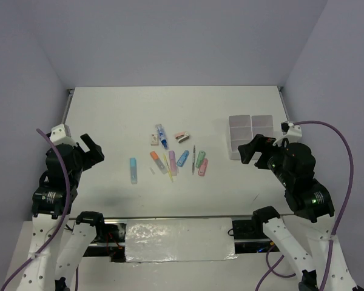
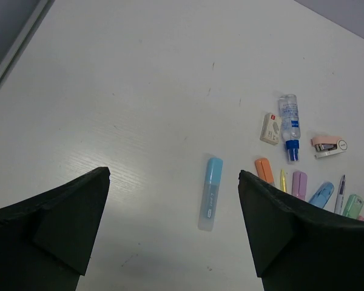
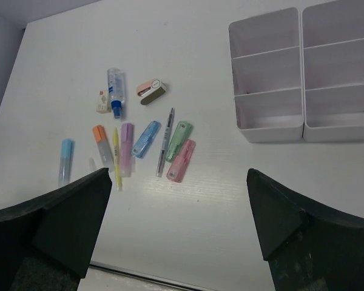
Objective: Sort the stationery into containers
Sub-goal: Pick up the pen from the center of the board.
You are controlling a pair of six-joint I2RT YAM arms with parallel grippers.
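Note:
I need to move my right gripper to the left in the top view and down onto the thin pen's middle. It has to go between the blue and green markers, because they are on either side of the pen.
The stationery lies in a loose cluster mid-table: a light blue marker apart on the left, then orange, purple, blue, green and pink markers, a thin pen, a blue-white tube, a small eraser and a pink stapler. The translucent-white containers stand at the right, and their compartments are empty. My left gripper is open above the table left of the light blue marker. My right gripper is open just near the bins.
The table's left edge runs close to the left arm. The near edge with a dark gap shows under the right gripper. Grey walls close in the table on three sides.

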